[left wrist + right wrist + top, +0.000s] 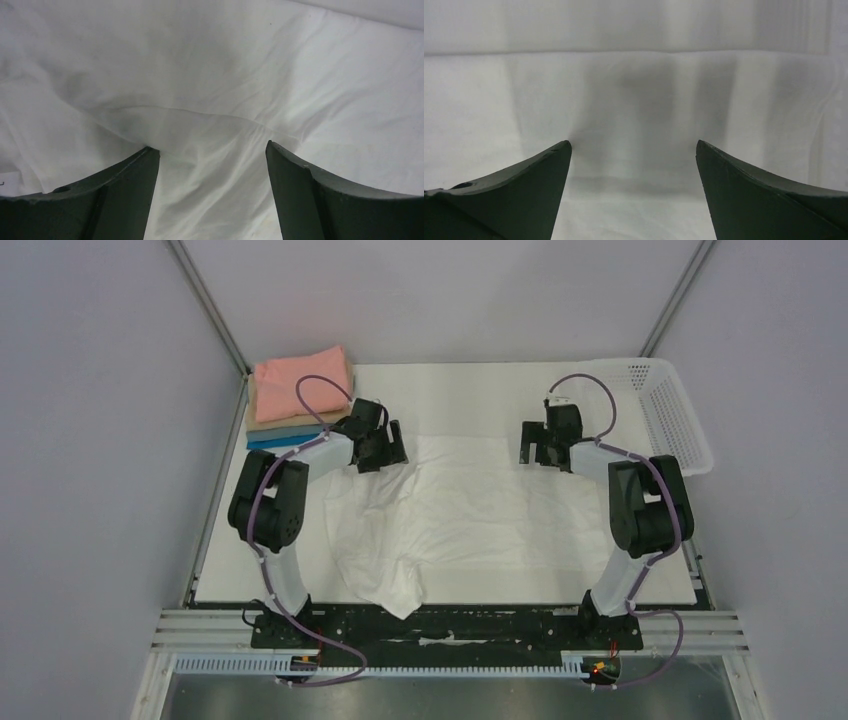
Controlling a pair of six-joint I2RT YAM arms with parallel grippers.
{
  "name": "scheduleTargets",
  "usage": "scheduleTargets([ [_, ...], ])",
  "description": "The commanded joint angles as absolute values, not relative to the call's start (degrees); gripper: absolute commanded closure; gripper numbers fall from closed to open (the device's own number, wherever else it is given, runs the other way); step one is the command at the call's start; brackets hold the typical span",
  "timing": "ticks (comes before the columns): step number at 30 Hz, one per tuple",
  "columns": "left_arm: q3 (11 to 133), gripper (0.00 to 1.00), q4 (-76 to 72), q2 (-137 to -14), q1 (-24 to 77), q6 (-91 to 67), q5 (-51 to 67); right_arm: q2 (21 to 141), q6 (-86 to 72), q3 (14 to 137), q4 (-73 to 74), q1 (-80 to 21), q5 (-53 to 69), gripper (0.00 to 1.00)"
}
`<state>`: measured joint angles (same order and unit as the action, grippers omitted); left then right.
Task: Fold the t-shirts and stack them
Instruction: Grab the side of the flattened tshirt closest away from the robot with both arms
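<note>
I should next draw my left gripper back over the t-shirt (450,520) and close on the t-shirt's corner overhanging the table's near edge (403,608), as that corner lies back from it.
A plain white t-shirt (450,520) lies spread and wrinkled on the white table, one corner hanging over the near edge. My left gripper (381,453) is open just above the shirt's far left edge; its wrist view shows creased white cloth (210,100) between the spread fingers (135,190). My right gripper (545,448) is open at the shirt's far right edge, over smooth white cloth (634,100). A stack of folded shirts sits at the far left corner: salmon pink (300,373) on top, tan and blue (270,440) below.
A white plastic mesh basket (665,410) stands at the table's far right corner. Metal frame posts rise at both far corners. The arm bases and a black rail run along the near edge.
</note>
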<state>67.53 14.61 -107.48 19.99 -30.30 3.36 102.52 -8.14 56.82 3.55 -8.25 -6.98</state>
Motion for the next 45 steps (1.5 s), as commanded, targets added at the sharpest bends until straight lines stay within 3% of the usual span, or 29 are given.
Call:
scheduleTargets([
  [1,72.7,0.16,20.3,-113.42,19.69,-29.49,0.19,106.08,-10.87,61.75,0.74,-6.86,-10.64,0.02],
  [7,78.8,0.15,21.96,-116.42,19.48,-27.27,-1.99,108.37,-9.33,65.4,0.78,-6.63,-12.39,0.02],
  [12,80.78,0.15,22.59,-115.21,19.68,-26.38,2.77,105.58,-6.92,65.66,1.47,-7.13,-9.08,0.02],
  [22,65.25,0.14,22.13,-91.94,26.64,-28.4,-3.3,89.22,-5.04,54.15,0.91,-14.06,-8.64,0.02],
  [26,55.59,0.14,26.09,-80.38,36.05,-32.8,-11.67,82.55,-5.11,48.33,1.26,-18.37,-10.41,0.02],
  [33,42.89,0.16,39.72,-63.91,61.55,-47.8,-22.93,68.33,-7.71,36.7,1.79,-20.48,-13.49,0.02],
  [39,41.69,0.19,51.29,-62.02,79.16,-60.43,-27.71,60.08,-8.41,31.38,2.15,-20.47,-13.7,0.02],
  [45,40.32,0.22,50.75,-70.61,81.91,-62.07,-27.24,59.95,-8.35,29.97,2.67,-20.48,-14.46,0.02],
])
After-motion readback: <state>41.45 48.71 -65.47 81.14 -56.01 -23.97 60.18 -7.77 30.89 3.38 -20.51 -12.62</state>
